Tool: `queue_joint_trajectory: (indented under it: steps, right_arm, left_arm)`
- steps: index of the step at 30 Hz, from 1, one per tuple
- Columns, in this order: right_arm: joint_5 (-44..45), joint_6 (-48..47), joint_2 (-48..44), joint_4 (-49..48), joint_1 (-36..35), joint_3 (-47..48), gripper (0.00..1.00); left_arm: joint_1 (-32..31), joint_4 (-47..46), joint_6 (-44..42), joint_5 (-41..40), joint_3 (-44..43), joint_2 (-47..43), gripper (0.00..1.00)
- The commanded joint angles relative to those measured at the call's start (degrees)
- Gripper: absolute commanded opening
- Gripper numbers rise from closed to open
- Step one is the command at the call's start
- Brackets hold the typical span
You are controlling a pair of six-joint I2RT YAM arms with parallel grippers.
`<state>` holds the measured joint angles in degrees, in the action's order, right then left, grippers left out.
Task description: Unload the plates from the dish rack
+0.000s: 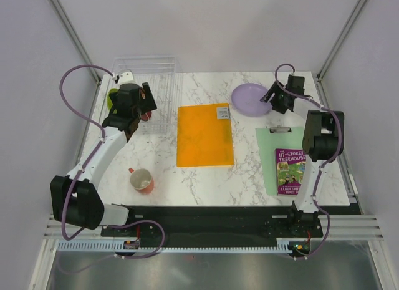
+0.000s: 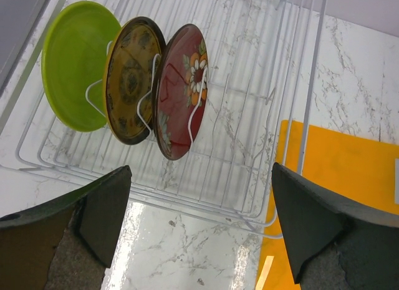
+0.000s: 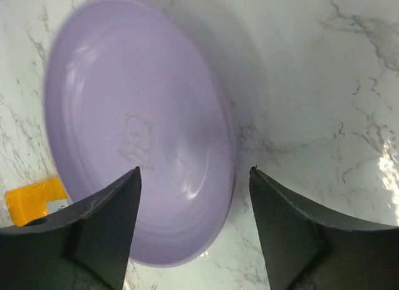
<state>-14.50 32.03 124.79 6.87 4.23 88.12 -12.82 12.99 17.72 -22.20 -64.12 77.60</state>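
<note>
I will next lower my left gripper and move it away from my base to the dark red plate's near rim (image 1: pixel 146 118) (image 2: pixel 173 150).
Three plates stand upright in the clear dish rack (image 2: pixel 249 115): a lime green plate (image 2: pixel 75 65), a yellow patterned plate (image 2: pixel 131 78) and a dark red patterned plate (image 2: pixel 181 90). My left gripper (image 2: pixel 201 221) is open and empty, hovering over the rack's near edge, short of the plates. It also shows in the top view (image 1: pixel 144 104) over the rack (image 1: pixel 156 72). The large pale lavender plate (image 3: pixel 137 128) lies flat on the table at the back right (image 1: pixel 250 98). My right gripper (image 3: pixel 194 203) is open just above its edge and holds nothing.
An orange folder (image 1: pixel 204 135) lies mid-table, right of the rack. A red mug (image 1: pixel 142 179) stands near the front left. A green clipboard (image 1: pixel 274 143) with a purple book (image 1: pixel 289 171) lies at the right, in front of the lavender plate.
</note>
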Motion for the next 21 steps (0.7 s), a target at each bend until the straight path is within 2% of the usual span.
queue_joint_trajectory:
  steps: [1, 7, 14, 21]
  right_arm:
    - [6.84, -3.2, -6.66, 1.3, -0.1, -0.84, 0.84]
    - [13.44, -7.86, -18.95, 4.9, -0.62, -2.76, 0.89]
    - [13.27, -9.62, -35.03, 4.55, -2.47, -11.99, 0.9]
    - [11.61, -10.06, -41.99, 4.55, -2.56, -18.33, 0.91]
  left_arm:
    - [1.74, -3.06, -0.49, 0.93, -1.79, 1.58, 1.0]
    - [3.59, -5.87, -3.56, 0.32, -4.6, 5.53, 1.0]
    - [3.94, -6.58, -5.59, -3.9, -9.27, 13.26, 0.95]
    - [4.73, -6.84, -4.8, -5.76, -10.76, 18.54, 0.91]
